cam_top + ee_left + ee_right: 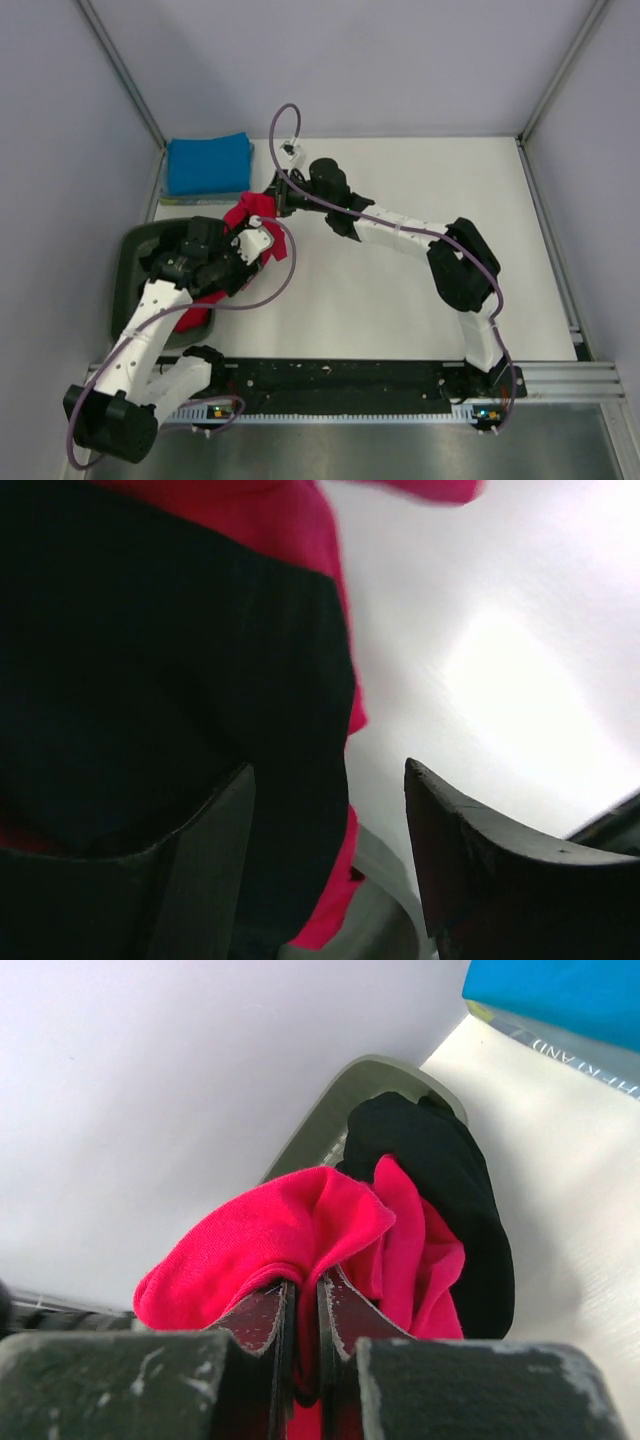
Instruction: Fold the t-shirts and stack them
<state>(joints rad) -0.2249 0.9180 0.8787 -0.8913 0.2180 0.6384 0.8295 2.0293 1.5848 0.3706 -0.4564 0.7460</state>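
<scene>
The red t-shirt still trails at the tub with the black one; my right gripper will shift the end it holds only a little, then lower it and let go over empty table (345, 258).
My right gripper (305, 1285) is shut on a bunched fold of the red t-shirt (290, 1230) and holds it up beside the tub; in the top view this gripper (272, 200) sits at the back left with red cloth (240, 212) hanging from it. A black t-shirt (450, 1190) hangs against the red one. My left gripper (330, 770) stands open, with black cloth (200, 680) and a red edge (340, 870) near its left finger and a gap to the right finger (470, 850). A folded blue t-shirt (208, 163) lies at the back left corner.
The dark grey-green tub (125, 270) stands at the left edge under my left arm, with more red cloth (195, 315) in it. A thin flat printed thing (560, 1050) lies under the blue t-shirt. White walls close in on the left and at the back.
</scene>
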